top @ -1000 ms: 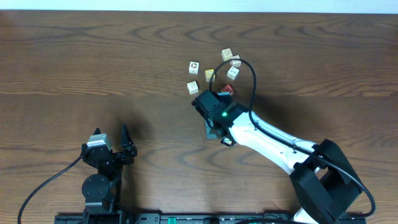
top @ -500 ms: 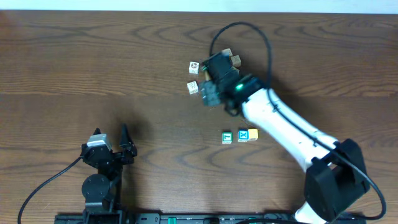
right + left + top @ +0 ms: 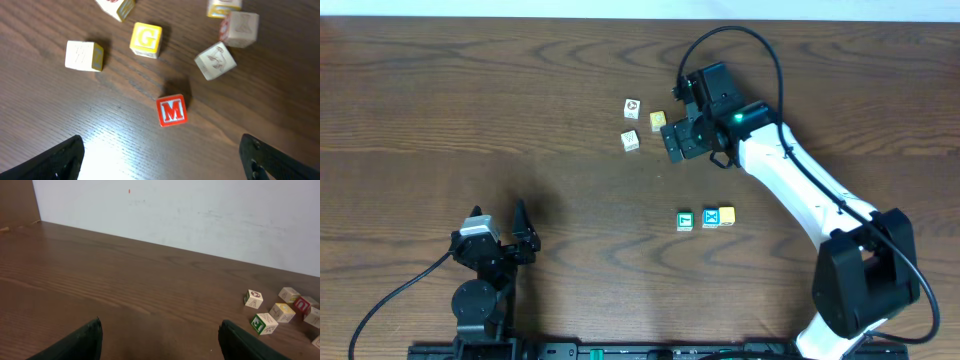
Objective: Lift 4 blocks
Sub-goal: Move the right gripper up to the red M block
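The right gripper will next move down over the red M block (image 3: 172, 110) until its open fingers are around the block's sides, because the bare wood around the block leaves room for both fingers.
Three blocks lie in a row on the table: teal-green (image 3: 684, 220), blue with a white X (image 3: 711, 217) and yellow-orange (image 3: 726, 215). The red M block (image 3: 172, 110) rests flat on the wood. It is hidden under the arm in the overhead view and shows small at the right of the left wrist view (image 3: 301, 304). My right gripper (image 3: 162, 162) hovers open just short of the red M block, nothing between its fingers; in the overhead view the right gripper (image 3: 678, 138) is at the cluster of cubes. My left gripper (image 3: 510, 240) rests open at the front left, holding nothing (image 3: 160, 345).
Around the red block lie a yellow G cube (image 3: 146, 39), a white cube (image 3: 84, 55) and cream cubes (image 3: 215, 60) (image 3: 240, 27). Overhead shows two white cubes (image 3: 633, 106) (image 3: 630, 140) and a yellow cube (image 3: 657, 120) left of the right gripper. A white wall (image 3: 200, 215) backs the table.
My right gripper has drawn away from the row of three blocks, moved back to the far cluster and opened wider. The three blocks lie uncovered. The left arm has not moved.
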### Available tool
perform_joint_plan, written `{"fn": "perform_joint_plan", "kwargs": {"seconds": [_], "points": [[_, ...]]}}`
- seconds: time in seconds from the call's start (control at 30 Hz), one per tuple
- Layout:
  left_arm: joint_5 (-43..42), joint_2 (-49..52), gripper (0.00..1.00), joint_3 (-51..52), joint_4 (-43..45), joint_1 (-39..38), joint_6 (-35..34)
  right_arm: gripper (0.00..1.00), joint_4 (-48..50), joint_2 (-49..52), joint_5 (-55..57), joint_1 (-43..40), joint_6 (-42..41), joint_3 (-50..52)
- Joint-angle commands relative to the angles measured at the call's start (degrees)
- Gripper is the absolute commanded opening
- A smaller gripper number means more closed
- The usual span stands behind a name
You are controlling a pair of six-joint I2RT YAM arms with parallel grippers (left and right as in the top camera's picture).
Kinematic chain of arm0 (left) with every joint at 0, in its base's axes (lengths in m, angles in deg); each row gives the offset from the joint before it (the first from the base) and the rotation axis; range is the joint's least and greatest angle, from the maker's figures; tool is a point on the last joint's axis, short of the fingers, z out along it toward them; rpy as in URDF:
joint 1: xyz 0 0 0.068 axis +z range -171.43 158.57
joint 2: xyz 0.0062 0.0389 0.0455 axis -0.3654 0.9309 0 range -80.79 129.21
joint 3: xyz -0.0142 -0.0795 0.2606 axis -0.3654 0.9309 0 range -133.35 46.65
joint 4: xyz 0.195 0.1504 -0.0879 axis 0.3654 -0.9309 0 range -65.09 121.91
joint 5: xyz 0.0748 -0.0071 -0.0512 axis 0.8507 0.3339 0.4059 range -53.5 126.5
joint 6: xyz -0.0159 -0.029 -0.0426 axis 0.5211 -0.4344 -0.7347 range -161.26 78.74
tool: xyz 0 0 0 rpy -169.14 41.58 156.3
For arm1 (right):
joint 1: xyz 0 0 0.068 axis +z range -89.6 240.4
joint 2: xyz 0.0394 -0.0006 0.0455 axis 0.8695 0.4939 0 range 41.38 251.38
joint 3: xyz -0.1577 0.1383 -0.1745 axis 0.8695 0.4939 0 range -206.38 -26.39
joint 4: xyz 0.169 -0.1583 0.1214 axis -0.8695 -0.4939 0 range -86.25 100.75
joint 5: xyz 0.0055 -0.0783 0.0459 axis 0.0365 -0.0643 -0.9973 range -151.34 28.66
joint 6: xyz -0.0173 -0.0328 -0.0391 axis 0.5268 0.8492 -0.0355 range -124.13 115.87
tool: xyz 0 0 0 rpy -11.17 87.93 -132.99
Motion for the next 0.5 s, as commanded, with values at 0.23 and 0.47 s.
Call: {"fn": "perform_joint_plan", "kwargs": {"seconds": [0.23,0.47], "points": [[0.5,-0.3,0.75,0.9,-2.5,-0.2,-0.1,0.91,4.1,8.5,0.0,1.0,5.1,-0.9],[0.5,-0.3,0.75,0.9,-2.5,-0.2,-0.1,0.78,6.0,10.7,2.6,1.0,5.1,-0.9]]}}
